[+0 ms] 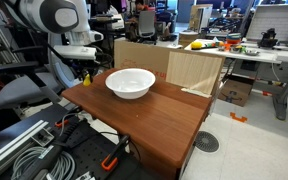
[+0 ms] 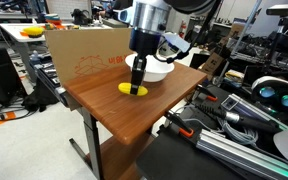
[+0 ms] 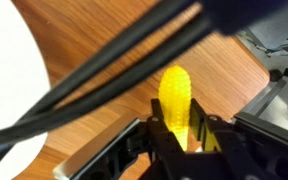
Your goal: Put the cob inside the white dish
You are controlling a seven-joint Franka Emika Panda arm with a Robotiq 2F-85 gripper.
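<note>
The white dish is to the left of my gripper in the wrist view. My gripper should next rise that way over the dish's raised rim, go down inside and release the cob.
The cob is a short bright yellow piece. It is held up above the wooden table between my gripper's two black fingers, which press against both its sides. In an exterior view the cob hangs in the gripper above the table, just in front of the white dish. The white dish is a round plain bowl standing empty in the middle of the table. In the other exterior view the gripper is at the table's far left edge, with a bit of yellow showing. The dish's rim also shows at the left of the wrist view.
A cardboard box stands along the table's back edge behind the dish. The wooden table has open edges, with cables and robot hardware beside it. Black cables cross the wrist view.
</note>
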